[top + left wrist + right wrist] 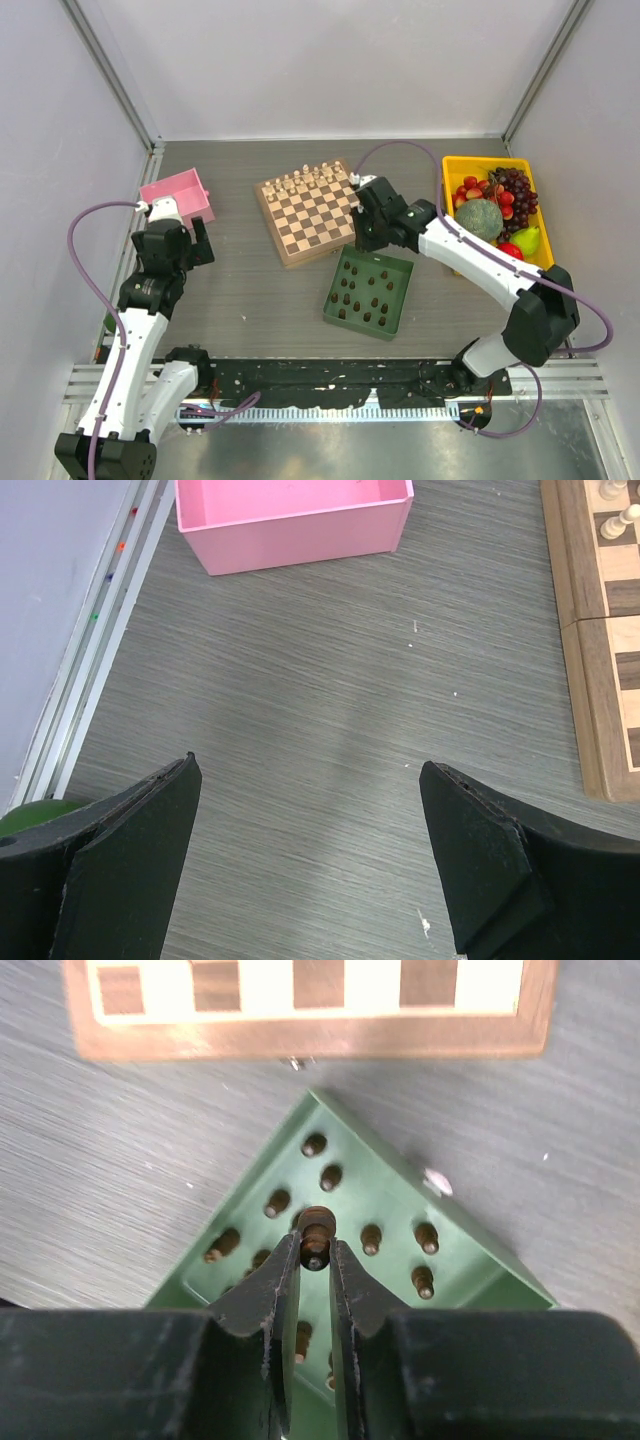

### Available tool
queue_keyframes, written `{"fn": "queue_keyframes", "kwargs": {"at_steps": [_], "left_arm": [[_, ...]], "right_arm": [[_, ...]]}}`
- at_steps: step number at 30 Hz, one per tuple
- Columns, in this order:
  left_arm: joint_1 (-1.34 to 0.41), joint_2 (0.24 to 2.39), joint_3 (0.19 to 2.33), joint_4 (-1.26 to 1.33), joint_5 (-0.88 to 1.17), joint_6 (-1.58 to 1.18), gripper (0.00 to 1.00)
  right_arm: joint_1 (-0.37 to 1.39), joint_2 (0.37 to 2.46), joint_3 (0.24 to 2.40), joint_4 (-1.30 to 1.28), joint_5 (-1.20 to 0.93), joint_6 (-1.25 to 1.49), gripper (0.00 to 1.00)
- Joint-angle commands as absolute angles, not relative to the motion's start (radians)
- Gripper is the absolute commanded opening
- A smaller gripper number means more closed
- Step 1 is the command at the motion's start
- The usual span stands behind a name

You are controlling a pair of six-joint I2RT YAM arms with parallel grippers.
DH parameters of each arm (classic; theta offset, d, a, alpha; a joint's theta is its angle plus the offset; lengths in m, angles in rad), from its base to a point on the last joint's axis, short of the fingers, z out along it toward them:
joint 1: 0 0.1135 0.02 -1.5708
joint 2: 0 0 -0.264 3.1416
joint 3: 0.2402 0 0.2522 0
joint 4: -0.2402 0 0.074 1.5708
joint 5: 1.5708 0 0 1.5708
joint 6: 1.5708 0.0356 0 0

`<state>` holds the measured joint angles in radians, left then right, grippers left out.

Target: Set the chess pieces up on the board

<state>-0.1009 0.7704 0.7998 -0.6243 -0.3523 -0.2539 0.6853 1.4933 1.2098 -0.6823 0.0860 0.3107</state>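
Note:
My right gripper moves across and down next, since the empty pale square by the board's near corner (287, 240) lies below, to the left in the top view.
The chessboard (312, 214) lies at mid table with pale cream chessmen along its far rows. Several dark brown chess pieces (367, 293) stand in a square green tray (340, 305) in front of it. My right gripper (358, 240) hangs over the tray's far corner, near the board's near right edge. In the right wrist view it (315, 1244) is shut on one dark brown chess piece (316, 1228), held above the tray (460, 1260). My left gripper (310, 770) is open and empty over bare table left of the board (600, 630).
A pink bin (180, 196) stands at the far left, close to my left gripper. A yellow bin (533, 205) of fruit stands at the far right. White walls enclose the table on three sides.

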Motion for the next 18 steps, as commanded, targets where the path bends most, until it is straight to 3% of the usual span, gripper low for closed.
{"fn": "queue_keyframes", "kwargs": {"at_steps": [1, 18], "left_arm": [[-0.101, 0.77, 0.813, -0.632, -0.383, -0.259, 0.99], [-0.101, 0.767, 0.813, -0.638, -0.379, -0.281, 0.99]], "right_arm": [[0.695, 1.52, 1.343, -0.704, 0.063, 0.29, 0.15], [0.807, 2.123, 2.038, -0.897, 0.074, 0.206, 0.15]]}}
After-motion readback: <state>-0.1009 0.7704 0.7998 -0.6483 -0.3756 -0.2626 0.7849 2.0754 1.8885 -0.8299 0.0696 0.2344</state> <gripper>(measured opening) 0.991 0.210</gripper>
